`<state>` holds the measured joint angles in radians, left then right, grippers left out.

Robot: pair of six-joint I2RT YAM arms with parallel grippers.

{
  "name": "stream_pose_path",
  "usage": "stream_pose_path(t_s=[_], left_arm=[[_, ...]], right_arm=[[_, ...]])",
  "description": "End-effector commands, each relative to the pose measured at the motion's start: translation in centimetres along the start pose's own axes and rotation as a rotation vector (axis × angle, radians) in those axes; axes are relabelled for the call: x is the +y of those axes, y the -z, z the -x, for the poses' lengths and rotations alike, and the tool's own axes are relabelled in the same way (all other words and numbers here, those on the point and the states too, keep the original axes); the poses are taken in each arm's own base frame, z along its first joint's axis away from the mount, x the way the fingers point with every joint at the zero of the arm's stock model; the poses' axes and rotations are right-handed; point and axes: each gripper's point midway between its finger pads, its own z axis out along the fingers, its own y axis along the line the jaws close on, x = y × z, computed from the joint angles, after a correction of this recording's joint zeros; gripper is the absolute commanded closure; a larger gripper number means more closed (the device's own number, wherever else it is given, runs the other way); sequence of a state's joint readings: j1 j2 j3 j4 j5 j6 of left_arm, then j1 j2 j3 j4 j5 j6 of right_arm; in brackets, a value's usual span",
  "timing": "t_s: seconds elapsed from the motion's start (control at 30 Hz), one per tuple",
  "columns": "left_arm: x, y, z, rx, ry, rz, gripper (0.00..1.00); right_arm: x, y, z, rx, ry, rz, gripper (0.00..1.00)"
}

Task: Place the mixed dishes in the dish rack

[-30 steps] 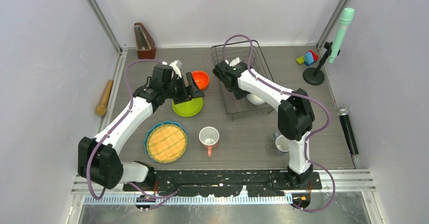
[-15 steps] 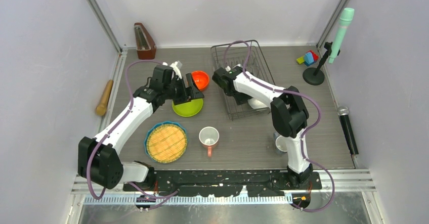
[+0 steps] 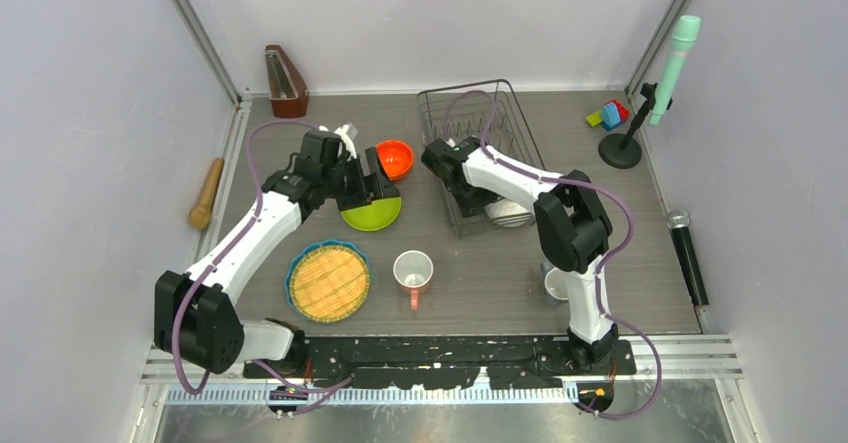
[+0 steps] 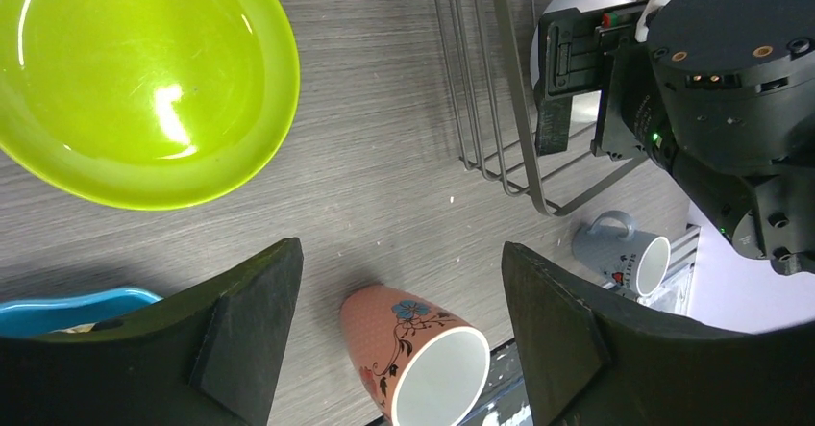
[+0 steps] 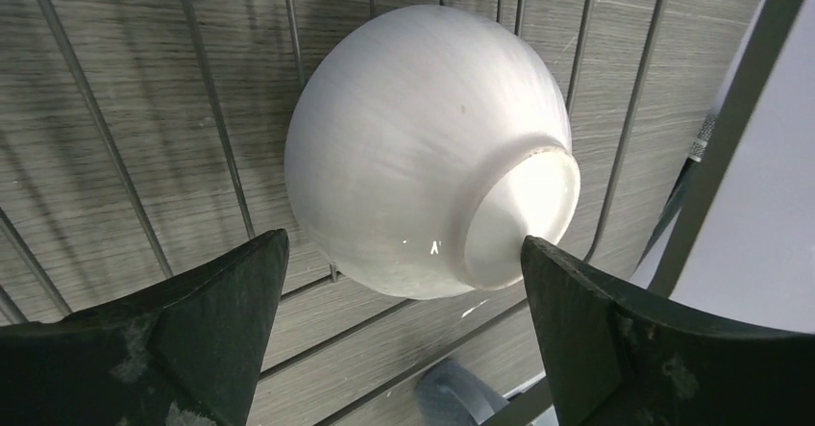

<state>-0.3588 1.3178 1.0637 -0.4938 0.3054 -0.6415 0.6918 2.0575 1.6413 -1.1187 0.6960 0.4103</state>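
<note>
My left gripper is above the orange bowl and inward of it. Next it needs to turn to point down and lower outward onto the orange bowl's near rim [image 3: 391, 177].
The dark wire dish rack [image 3: 505, 123] stands at the back centre. The white bowl [image 3: 510, 212] lies tipped in its near end, foot ring towards my right wrist camera [image 5: 423, 147]. My right gripper [image 3: 468, 191] is open inside the rack, jaws either side of the bowl without touching [image 5: 404, 243]. My left gripper [image 3: 374, 179] is open and empty above the lime-green plate [image 3: 372, 215]. The orange bowl [image 3: 395, 157] sits just beyond it. The blue-rimmed plate [image 3: 328, 281], pink floral mug [image 3: 412, 271] and small grey-blue mug [image 3: 555, 283] stand on the table.
A wooden rolling pin [image 3: 207, 192] lies at the left wall. A brown metronome [image 3: 285, 81] stands at the back left. Toy blocks [image 3: 608, 115], a green microphone on a stand [image 3: 668, 68] and a black microphone [image 3: 688, 255] are at the right.
My right gripper has lowered the white bowl into the rack and let go of it. The left arm has hardly moved.
</note>
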Motion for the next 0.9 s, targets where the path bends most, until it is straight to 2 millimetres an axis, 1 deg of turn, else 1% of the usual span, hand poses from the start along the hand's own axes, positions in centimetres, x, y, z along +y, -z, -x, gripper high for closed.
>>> stream_pose_path(t_s=[0.0,0.07,0.17,0.2,0.33,0.37,0.47,0.53,0.57,0.63,0.67,0.7,0.73,0.77,0.8,0.83,0.87], left_arm=[[0.1,0.4,1.2,-0.028,-0.032,0.022,0.21],[0.5,0.2,1.7,-0.036,-0.028,0.046,0.21],[1.3,-0.5,2.7,-0.064,-0.012,0.088,0.23],[1.6,-0.8,3.1,-0.082,-0.002,0.106,0.23],[3.0,-2.6,5.0,-0.163,0.046,0.170,0.25],[3.5,-3.1,5.5,-0.181,0.058,0.191,0.26],[4.9,-4.6,7.0,-0.229,0.097,0.259,0.31],[5.8,-5.5,7.8,-0.242,0.116,0.290,0.32],[6.1,-6.2,8.3,-0.250,0.119,0.297,0.32],[6.9,-7.2,8.9,-0.249,0.132,0.310,0.33],[7.0,-7.6,9.3,-0.249,0.137,0.311,0.33],[7.4,-8.1,9.6,-0.245,0.143,0.317,0.33],[7.7,-8.6,9.9,-0.242,0.149,0.320,0.34],[8.0,-9.0,10.4,-0.243,0.153,0.318,0.35],[8.2,-9.5,10.7,-0.237,0.156,0.314,0.35],[8.4,-10.0,11.0,-0.230,0.160,0.314,0.36],[8.6,-10.4,11.1,-0.219,0.163,0.317,0.37]], right_arm=[[-0.7,1.7,1.1,-0.043,-0.073,0.056,0.02],[-1.1,2.5,1.4,-0.063,-0.091,0.074,0.02],[-2.2,4.3,2.4,-0.109,-0.127,0.103,0.03],[-2.5,4.6,2.5,-0.116,-0.133,0.105,0.03],[-3.9,6.8,4.0,-0.192,-0.191,0.143,0.04],[-4.4,7.6,4.2,-0.216,-0.211,0.158,0.05],[-4.9,9.1,5.1,-0.273,-0.261,0.207,0.09],[-5.5,10.8,5.2,-0.303,-0.285,0.264,0.12],[-5.4,11.4,5.2,-0.308,-0.291,0.295,0.12],[-6.0,13.1,5.3,-0.349,-0.326,0.358,0.12],[-6.2,13.8,5.0,-0.363,-0.336,0.388,0.12],[-6.3,14.4,5.3,-0.389,-0.356,0.411,0.12],[-6.6,15.1,5.0,-0.410,-0.368,0.444,0.12],[-6.8,15.8,5.3,-0.441,-0.385,0.466,0.12],[-7.3,16.5,4.9,-0.462,-0.397,0.492,0.11],[-7.5,16.9,5.1,-0.486,-0.411,0.507,0.11],[-7.9,17.4,4.6,-0.502,-0.420,0.525,0.11]])
